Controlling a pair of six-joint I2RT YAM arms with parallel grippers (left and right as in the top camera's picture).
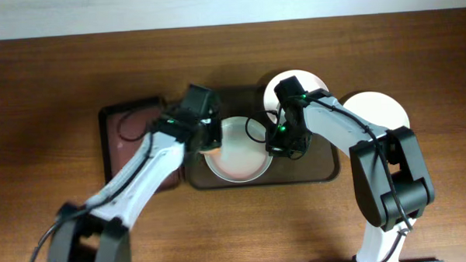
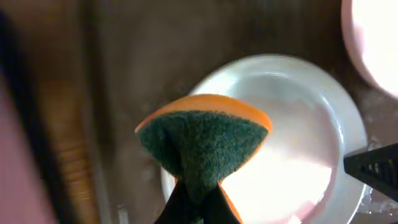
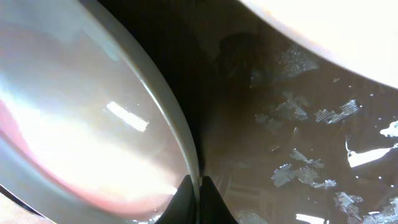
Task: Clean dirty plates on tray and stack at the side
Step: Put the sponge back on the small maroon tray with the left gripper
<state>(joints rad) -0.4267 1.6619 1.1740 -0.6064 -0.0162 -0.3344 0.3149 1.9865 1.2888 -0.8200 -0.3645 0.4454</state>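
My left gripper carries the sponge down inside the smaller reddish-brown tray's edge by the big tray next.
A white plate (image 1: 237, 150) with a faint pinkish tint lies in the middle of the dark brown tray (image 1: 320, 171). My left gripper (image 1: 210, 139) is shut on an orange sponge with a green scouring face (image 2: 205, 140) and holds it over the plate's left part (image 2: 298, 124). My right gripper (image 1: 279, 149) is shut on that plate's right rim (image 3: 186, 143), one finger on each side (image 3: 198, 183). A second white plate (image 1: 293, 84) lies at the tray's far edge, partly hidden by my right arm. A third plate (image 1: 376, 110) lies on the wood tabletop to the right of the tray.
A smaller reddish-brown tray (image 1: 128, 138) lies left of the big tray, under my left arm. The big tray's floor shows wet, shiny patches (image 3: 298, 168). A pale wall strip runs along the table's far edge.
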